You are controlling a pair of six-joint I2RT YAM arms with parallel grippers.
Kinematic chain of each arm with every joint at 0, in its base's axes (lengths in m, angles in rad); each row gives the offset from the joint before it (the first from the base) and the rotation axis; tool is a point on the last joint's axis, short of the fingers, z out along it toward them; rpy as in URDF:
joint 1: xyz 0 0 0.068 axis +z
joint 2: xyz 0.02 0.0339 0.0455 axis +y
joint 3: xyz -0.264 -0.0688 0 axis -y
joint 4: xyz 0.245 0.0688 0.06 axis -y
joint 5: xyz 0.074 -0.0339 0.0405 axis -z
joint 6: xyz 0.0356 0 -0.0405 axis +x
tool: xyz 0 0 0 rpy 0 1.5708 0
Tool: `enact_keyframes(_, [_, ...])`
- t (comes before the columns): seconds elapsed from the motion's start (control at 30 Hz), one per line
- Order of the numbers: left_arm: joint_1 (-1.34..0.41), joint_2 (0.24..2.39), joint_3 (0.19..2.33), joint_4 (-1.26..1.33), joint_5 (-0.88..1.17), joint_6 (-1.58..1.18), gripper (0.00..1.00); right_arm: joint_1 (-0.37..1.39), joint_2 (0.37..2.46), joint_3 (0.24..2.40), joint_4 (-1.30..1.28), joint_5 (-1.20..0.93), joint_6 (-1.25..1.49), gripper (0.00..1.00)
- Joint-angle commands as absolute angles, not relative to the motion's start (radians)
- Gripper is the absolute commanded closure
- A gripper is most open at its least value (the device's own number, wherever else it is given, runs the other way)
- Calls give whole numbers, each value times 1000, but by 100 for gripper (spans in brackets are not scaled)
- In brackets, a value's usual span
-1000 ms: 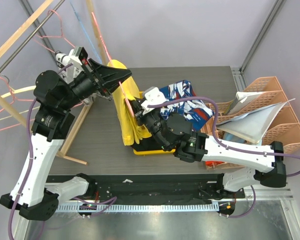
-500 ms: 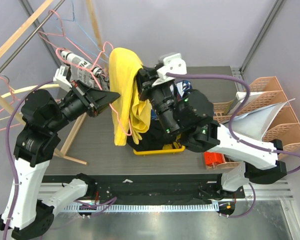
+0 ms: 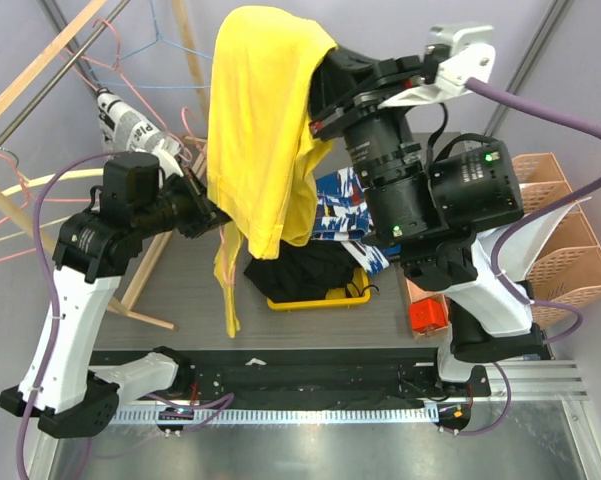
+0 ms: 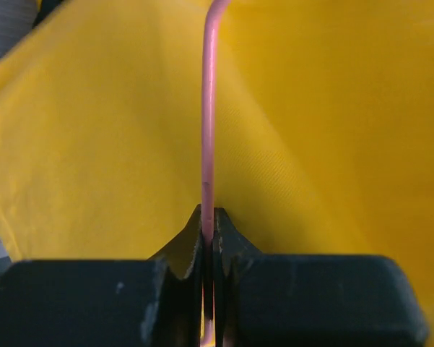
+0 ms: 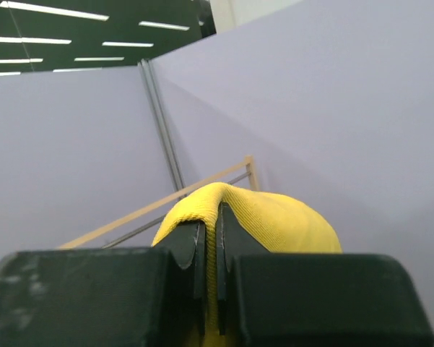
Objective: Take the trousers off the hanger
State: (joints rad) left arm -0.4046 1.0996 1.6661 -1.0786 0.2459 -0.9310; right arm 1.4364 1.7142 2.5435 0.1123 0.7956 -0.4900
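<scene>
My left gripper holds the hanger, so my right gripper will tilt down and lower the trousers' fold away from it, over the tray's blue patterned garment.
The yellow trousers (image 3: 260, 130) hang high above the table, draped down from my right gripper (image 3: 320, 60). My right gripper (image 5: 211, 228) is shut on a fold of the yellow trousers (image 5: 274, 217) and holds them raised. My left gripper (image 3: 212, 212) is shut on the pink wire hanger (image 4: 208, 130), beside the trousers' lower left edge. In the left wrist view the hanger wire runs up from my left gripper (image 4: 208, 217) against the yellow trousers (image 4: 332, 144). Most of the hanger is hidden behind the cloth in the top view.
A yellow tray (image 3: 315, 300) on the dark table holds black clothing (image 3: 305, 270) and a blue patterned garment (image 3: 345, 215). A wooden rack (image 3: 40, 60) with pink and blue hangers (image 3: 130, 60) stands at the left. Orange baskets (image 3: 560, 230) stand at the right.
My right gripper has lifted the yellow trousers much higher and toward the camera. My left arm has lowered and moved toward the front with the hanger, and the trousers now hang longer.
</scene>
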Motion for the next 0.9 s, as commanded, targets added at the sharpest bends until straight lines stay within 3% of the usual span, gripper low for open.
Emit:
enact_keyframes(0.0, [-400,1103,1750,-1163,220,-772,100,1443,1736,2680,342,690,-708,99])
enact_keyframes(0.23, [-400,1106,1746,-1253,158,-652,100,1393,1746,2593,443,670,-994,99])
enact_keyframes(0.3, [-400,1092,1749,-1200,179,-653,100,1239,1746,2519,451,716,-987,99])
enact_keyframes(0.37, [-400,1089,1772,-1189,169,-650,100,1105,1730,2449,398,814,-907,99])
enact_keyframes(0.47, [-400,1126,1864,-1256,118,-641,100,908,1640,2149,351,912,-703,99])
enact_keyframes(0.53, [-400,1127,1919,-1259,89,-650,100,790,1566,2059,166,928,-421,99])
enact_keyframes(0.67, [-400,1117,1937,-1163,123,-684,100,736,1473,1722,54,841,-152,99])
enact_keyframes(0.87, [-400,1164,1869,-1048,192,-735,100,707,1428,1446,-248,827,203,99])
